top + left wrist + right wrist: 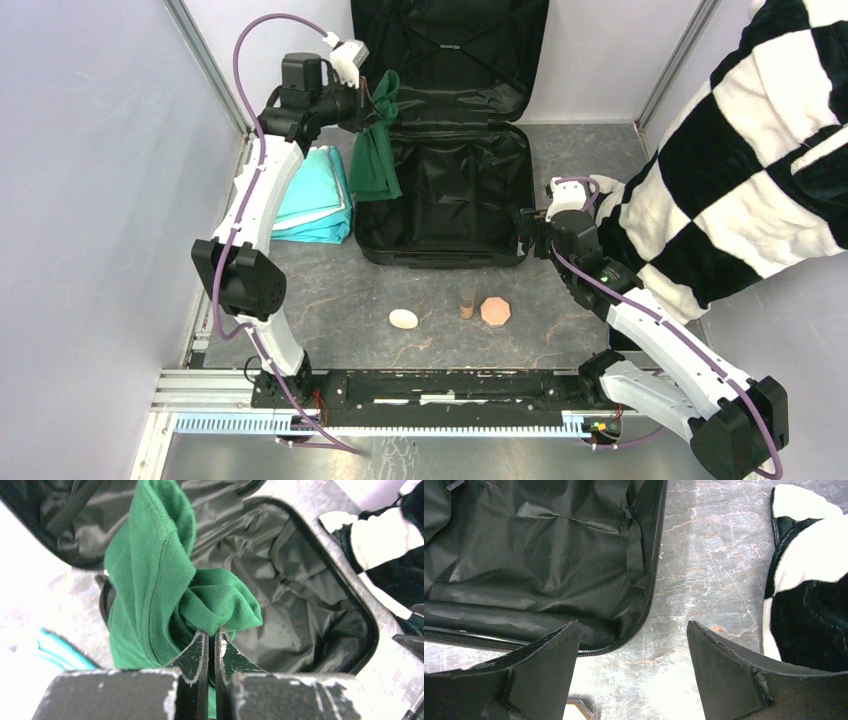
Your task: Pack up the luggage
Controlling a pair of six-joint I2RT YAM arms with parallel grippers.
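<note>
Next, my left gripper moves to the right in the top view and down over the empty lined suitcase (pixel 455 195) to release the green cloth (pixel 375 150), because it overhangs the suitcase's rim.
The luggage (pixel 500 185) lies open at the back of the table, black lining up, its lid leaning on the back wall. My left gripper (pixel 372 105) is shut on a green cloth (pixel 375 150), which hangs over the luggage's left rim. From the left wrist the green cloth (pixel 155 580) bunches right at my gripper (pixel 211 635), above the lined tub (pixel 310 605). My right gripper (pixel 530 228) stands open beside the luggage's right front corner with nothing in it. The right wrist view shows that gripper (pixel 631 630) over bare table, next to the zipper edge (pixel 651 590).
Folded teal cloth (pixel 315 195) lies left of the luggage. A black-and-white checked blanket (pixel 740 160) fills the right side, close to my right arm. In front of the luggage sit a white oval thing (pixel 403 318), a small brown cylinder (pixel 466 303) and an orange octagonal piece (pixel 495 311).
</note>
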